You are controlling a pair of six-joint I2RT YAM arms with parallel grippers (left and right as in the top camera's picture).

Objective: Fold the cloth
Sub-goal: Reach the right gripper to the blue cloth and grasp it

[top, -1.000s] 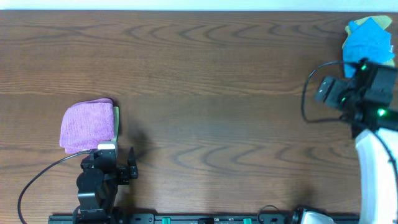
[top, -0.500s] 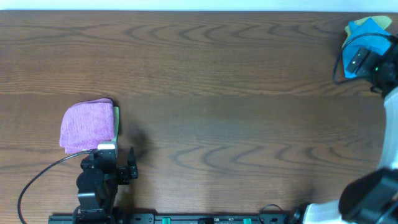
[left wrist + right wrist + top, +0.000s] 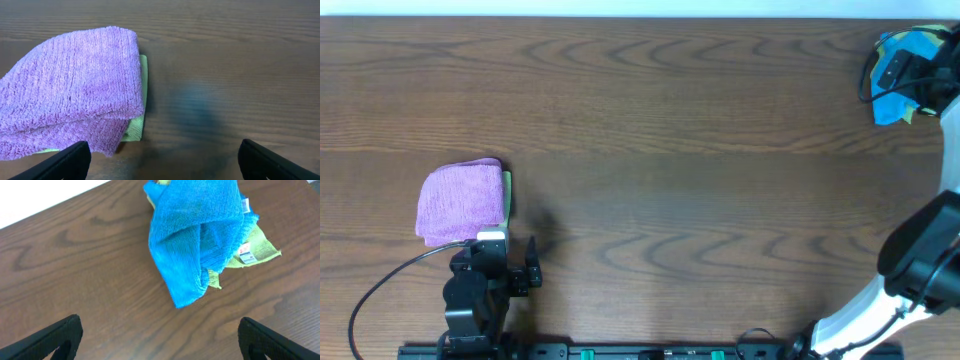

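Observation:
The blue cloth's near fold (image 3: 891, 104) (image 3: 189, 267) is below my right gripper and outward of it, and only bare table shows between the gripper's fingers. I need to lower my right gripper outward onto the fold next.
The cloth (image 3: 200, 230) is bright sky-blue and fuzzy, bunched in a loose heap on top of a lime-green cloth (image 3: 255, 250) near the table's far right corner. In the overhead view the right arm partly covers the cloth (image 3: 920, 42). My right gripper (image 3: 160, 327) hovers just short of it, open, with only bare table between its fingers. My left gripper (image 3: 164, 150) is open near the front left, empty, beside a folded pink-purple cloth (image 3: 70, 90).
The pink-purple cloth (image 3: 460, 200) lies on another lime-green cloth (image 3: 142, 100) at the front left. The table's far edge (image 3: 45, 200) runs close behind the blue heap. The left gripper (image 3: 510, 252) sits by the front rail.
The right arm has swung toward the far right corner and now hangs over the blue cloth. The left arm and the pink-purple cloth have not moved.

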